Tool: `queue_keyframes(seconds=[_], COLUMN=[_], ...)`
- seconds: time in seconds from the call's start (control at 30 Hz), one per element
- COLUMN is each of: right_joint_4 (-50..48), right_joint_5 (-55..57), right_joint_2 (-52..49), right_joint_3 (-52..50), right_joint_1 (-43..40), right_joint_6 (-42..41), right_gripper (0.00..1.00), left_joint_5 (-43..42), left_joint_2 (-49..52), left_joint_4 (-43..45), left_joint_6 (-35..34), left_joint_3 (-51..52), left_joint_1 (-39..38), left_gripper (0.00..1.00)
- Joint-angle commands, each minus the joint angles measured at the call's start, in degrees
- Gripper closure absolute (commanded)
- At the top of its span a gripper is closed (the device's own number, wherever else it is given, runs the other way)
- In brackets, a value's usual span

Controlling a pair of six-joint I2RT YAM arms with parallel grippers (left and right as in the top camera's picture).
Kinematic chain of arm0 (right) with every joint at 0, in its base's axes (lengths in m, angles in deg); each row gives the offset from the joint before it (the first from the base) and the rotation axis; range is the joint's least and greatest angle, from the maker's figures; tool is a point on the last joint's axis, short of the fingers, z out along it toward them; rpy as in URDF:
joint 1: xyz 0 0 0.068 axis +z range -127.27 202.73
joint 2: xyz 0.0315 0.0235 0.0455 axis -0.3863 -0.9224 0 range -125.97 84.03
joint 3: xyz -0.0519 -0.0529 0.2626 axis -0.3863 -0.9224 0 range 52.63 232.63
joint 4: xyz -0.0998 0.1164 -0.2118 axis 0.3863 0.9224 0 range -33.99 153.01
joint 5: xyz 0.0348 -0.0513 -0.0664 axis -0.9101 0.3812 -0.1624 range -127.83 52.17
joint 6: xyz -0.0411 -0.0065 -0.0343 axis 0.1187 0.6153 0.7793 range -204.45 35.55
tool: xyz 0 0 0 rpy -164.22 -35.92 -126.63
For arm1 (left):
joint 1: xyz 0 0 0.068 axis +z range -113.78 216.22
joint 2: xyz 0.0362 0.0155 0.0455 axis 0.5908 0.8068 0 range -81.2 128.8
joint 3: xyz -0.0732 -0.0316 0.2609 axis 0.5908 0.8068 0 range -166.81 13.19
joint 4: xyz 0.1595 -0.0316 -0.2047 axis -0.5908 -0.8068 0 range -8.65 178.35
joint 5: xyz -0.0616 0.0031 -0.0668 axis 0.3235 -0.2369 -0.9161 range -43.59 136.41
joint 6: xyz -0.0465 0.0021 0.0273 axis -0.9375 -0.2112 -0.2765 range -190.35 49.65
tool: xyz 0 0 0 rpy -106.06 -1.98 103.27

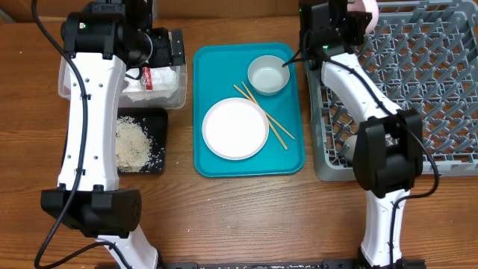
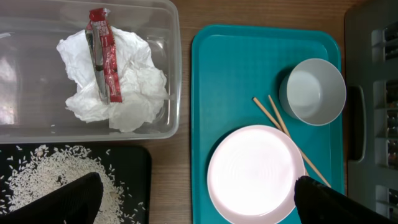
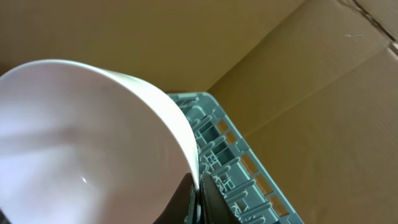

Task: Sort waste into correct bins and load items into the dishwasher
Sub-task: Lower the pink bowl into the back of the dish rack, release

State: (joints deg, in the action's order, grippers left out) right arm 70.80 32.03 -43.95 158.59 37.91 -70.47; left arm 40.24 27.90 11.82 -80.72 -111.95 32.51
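The bowl still hangs above the rack's wires, so my right gripper next needs to lower to the far, tray-side corner of the grey dish rack and let go of the bowl's rim.
My right gripper is shut on the rim of a pale pink-white bowl and holds it above the far left corner of the grey dish rack; in the overhead view the bowl barely shows at the top edge. My left gripper is open and empty, high above the clear tub. The tub holds crumpled white tissue and a red wrapper. The black tray holds loose rice. A round plate, a second bowl and chopsticks lie on the teal tray.
A cardboard wall stands behind the rack. A small pale round item sits in the rack's near left part, partly hidden by my right arm. Bare wooden table lies in front of the trays.
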Motion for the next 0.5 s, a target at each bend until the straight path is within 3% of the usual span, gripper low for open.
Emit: queue_keyframes(seconds=[0.0, 0.37, 0.4, 0.47], right_joint_4=[0.1, 2.0, 2.0, 2.1], right_joint_5=[0.6, 0.5, 0.5, 0.6], right_joint_2=[-2.0, -3.7, -3.7, -3.7], right_joint_3=[0.4, 0.4, 0.4, 0.4], right_joint_1=[0.9, 3.2, 3.3, 3.4], right_joint_6=[1.1, 1.0, 1.0, 1.0], right_gripper=[0.96, 0.96, 0.94, 0.76], left_joint_5=[0.4, 0.4, 0.4, 0.4], left_joint_2=[-0.3, -0.3, -0.3, -0.3], left_joint_4=[0.0, 0.0, 0.0, 0.0], left_joint_6=[0.5, 0.5, 0.5, 0.5], left_joint_3=[-0.6, -0.6, -0.6, -0.6], left_joint_1=[-0.1, -0.1, -0.1, -0.1], left_gripper=[0.00, 0.00, 0.00, 0.00])
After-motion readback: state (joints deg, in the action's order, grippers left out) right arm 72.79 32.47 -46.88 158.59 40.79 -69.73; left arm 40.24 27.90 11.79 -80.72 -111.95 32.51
